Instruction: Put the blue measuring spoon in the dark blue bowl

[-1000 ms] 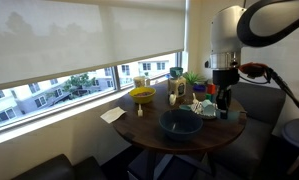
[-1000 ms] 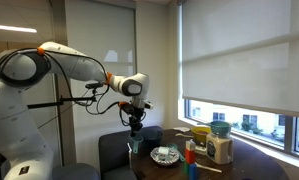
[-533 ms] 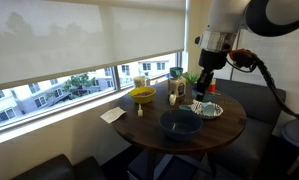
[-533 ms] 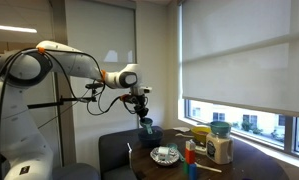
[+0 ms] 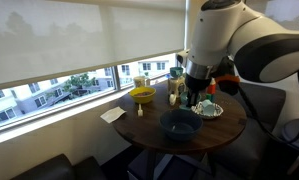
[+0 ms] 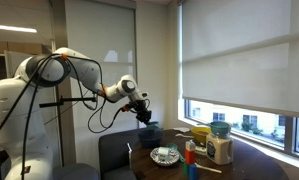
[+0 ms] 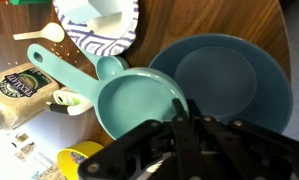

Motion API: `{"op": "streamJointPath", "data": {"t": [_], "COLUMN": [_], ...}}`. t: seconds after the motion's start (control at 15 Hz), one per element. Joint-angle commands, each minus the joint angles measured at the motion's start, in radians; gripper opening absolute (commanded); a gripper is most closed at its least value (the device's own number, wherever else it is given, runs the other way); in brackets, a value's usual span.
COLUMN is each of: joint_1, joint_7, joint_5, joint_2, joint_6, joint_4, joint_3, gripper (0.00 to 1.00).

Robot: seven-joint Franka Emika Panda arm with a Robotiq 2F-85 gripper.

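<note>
The robot should next lower the spoon with its gripper and shift it toward the middle of the dark blue bowl point(image 5: 181, 123) point(image 7: 223, 84).
In the wrist view my gripper point(image 7: 184, 108) is shut on the rim of the blue measuring spoon point(image 7: 137, 105), a light teal round scoop with a long handle running to the upper left. The dark blue bowl point(image 7: 229, 78) lies just right of the scoop, below it, and looks empty. In an exterior view the gripper point(image 5: 196, 99) hangs above the table, a little behind the dark blue bowl point(image 5: 179, 124). In an exterior view the gripper point(image 6: 145, 114) is raised over the table's far side.
A blue-patterned paper plate point(image 7: 99, 25) and a white spoon point(image 7: 39, 35) lie beyond the scoop. A food packet point(image 7: 19, 85) is at the left. A yellow bowl point(image 5: 142, 95), jars and boxes crowd the window side of the round table point(image 5: 224, 135).
The gripper rose from the plate with the spoon in it, then swung across the table toward the dark blue bowl.
</note>
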Motion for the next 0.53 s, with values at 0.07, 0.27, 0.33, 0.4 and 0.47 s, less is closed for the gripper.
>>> {"op": "streamJointPath", "data": {"t": [0.07,0.27,0.33,0.4,0.47], "joint_1": [0.045,0.064,0.068,0.070,0.072], "joint_7": [0.063,0.095,0.107,0.111,0.106], "joint_5": [-0.070,-0.045,-0.044,-0.037,-0.021], "joint_2": [0.082,0.103,0.110,0.117,0.125], "joint_6": [0.017,0.019,0.019,0.024,0.033], "joint_4": [0.026,0.019,0.018,0.015,0.013], "joint_3": [-0.013,-0.020,-0.023,-0.027,-0.031], "gripper": [0.02,0.02,0.02,0.02,0.02]}}
